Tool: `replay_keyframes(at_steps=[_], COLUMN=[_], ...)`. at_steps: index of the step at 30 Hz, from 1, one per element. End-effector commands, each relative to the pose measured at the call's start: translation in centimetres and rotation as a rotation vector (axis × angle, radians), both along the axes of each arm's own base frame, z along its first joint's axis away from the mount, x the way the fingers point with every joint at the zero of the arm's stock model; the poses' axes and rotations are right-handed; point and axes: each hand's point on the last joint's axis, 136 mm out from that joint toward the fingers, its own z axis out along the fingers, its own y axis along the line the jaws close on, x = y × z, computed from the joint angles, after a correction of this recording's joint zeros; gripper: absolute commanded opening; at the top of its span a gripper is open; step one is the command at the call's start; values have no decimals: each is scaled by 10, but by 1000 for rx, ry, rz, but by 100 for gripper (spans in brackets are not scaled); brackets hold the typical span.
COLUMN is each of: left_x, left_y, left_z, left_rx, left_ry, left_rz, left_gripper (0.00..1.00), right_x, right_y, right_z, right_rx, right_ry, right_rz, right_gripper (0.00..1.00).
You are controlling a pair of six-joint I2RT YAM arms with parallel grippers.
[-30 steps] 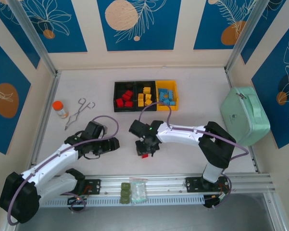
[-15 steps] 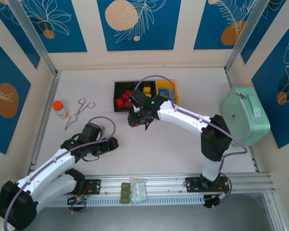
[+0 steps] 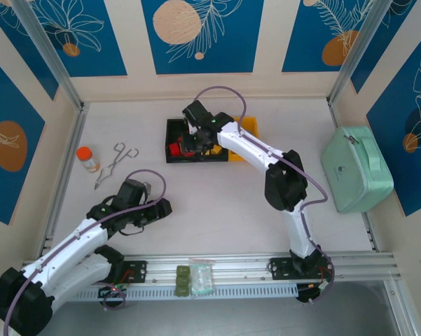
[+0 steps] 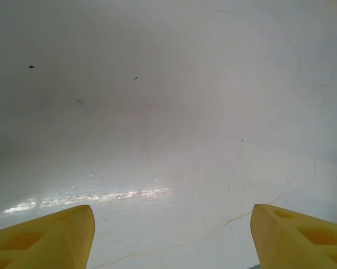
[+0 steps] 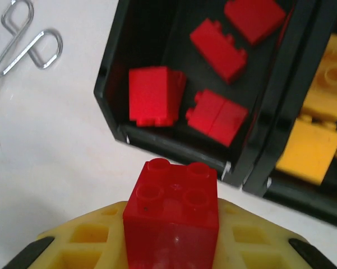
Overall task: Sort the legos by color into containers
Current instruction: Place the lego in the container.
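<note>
My right gripper needs to move outward past the black bin's near side, over the black bin's middle, and let go of the red square lego, because red legos are inside.
My right gripper hangs over the left black bin of the containers, shut on a red square lego that sits studs-forward between its yellow fingers. In the right wrist view the held brick is just short of the bin's near wall; several red legos lie inside. Yellow legos lie in the middle black bin. The yellow bin shows partly behind the arm. My left gripper rests low over the table, open, with bare table between its fingertips.
Metal tongs and an orange-capped bottle lie left of the bins. A mint-green case stands at the right. Olive-green blocks with a clear bag sit on the front rail.
My right arm has swung from the middle of the table out to the left black bin, carrying the red lego. The left arm has barely shifted.
</note>
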Motion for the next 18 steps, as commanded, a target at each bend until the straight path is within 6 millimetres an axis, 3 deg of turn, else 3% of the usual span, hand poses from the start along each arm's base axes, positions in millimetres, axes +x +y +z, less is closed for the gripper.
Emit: replay_keyframes(at_steps=[1,8,18], left_x=[3,1,1], left_y=[4,5,3], left_z=[2,3,0], left_rx=[-1,-11,-19], left_ry=[-7,-12,-2], left_rz=[31,43,37], left_gripper=[73,73,73], right_x=[15,53,81], right_y=[-3,-3,-4], right_z=[-11,-16,-16], right_rx=[-49,-82,-80], right_ry=[12,-24,-92], right_rz=[-2,-45,-92], right_gripper=[23,24,30])
